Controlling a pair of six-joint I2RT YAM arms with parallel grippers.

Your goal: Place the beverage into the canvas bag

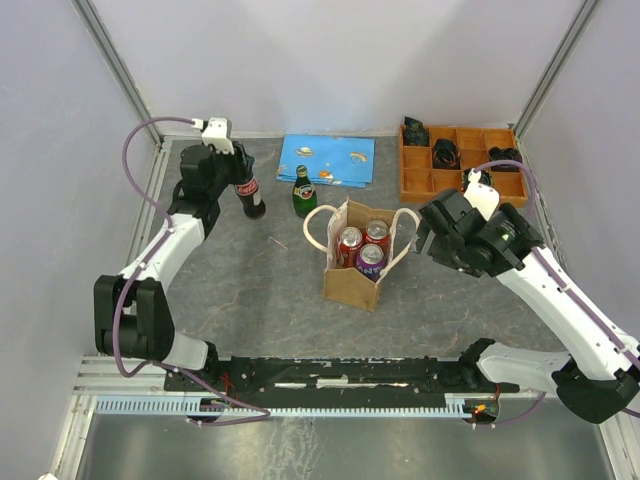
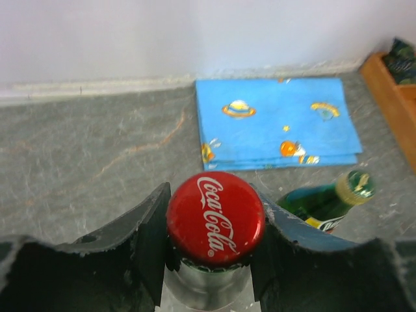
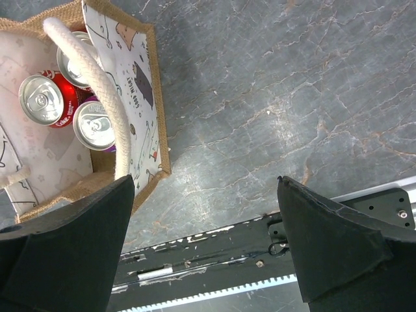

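Note:
I need to lift the dark Coca-Cola bottle over the bag, which stands right of my left gripper in the top view, then lower and release it in the bag's free near corner (image 1: 344, 269).
My left gripper (image 1: 240, 176) is shut on the neck of a dark Coca-Cola bottle (image 1: 250, 197) at the back left. In the left wrist view its red cap (image 2: 216, 221) sits between the fingers of the left gripper (image 2: 212, 194). The bottle is held upright, its base off the table. A green bottle (image 1: 304, 192) stands just right of it (image 2: 325, 201). The tan canvas bag (image 1: 350, 285) with cream handles stands mid-table and holds three cans (image 1: 362, 246). My right gripper (image 1: 430, 236) is open and empty, just right of the bag (image 3: 156, 97); its jaws (image 3: 205, 185) are wide apart.
A blue patterned cloth (image 1: 327, 160) lies at the back behind the green bottle (image 2: 276, 120). An orange compartment tray (image 1: 404, 178) with dark items stands at the back right. A black rail (image 1: 340, 375) runs along the near edge.

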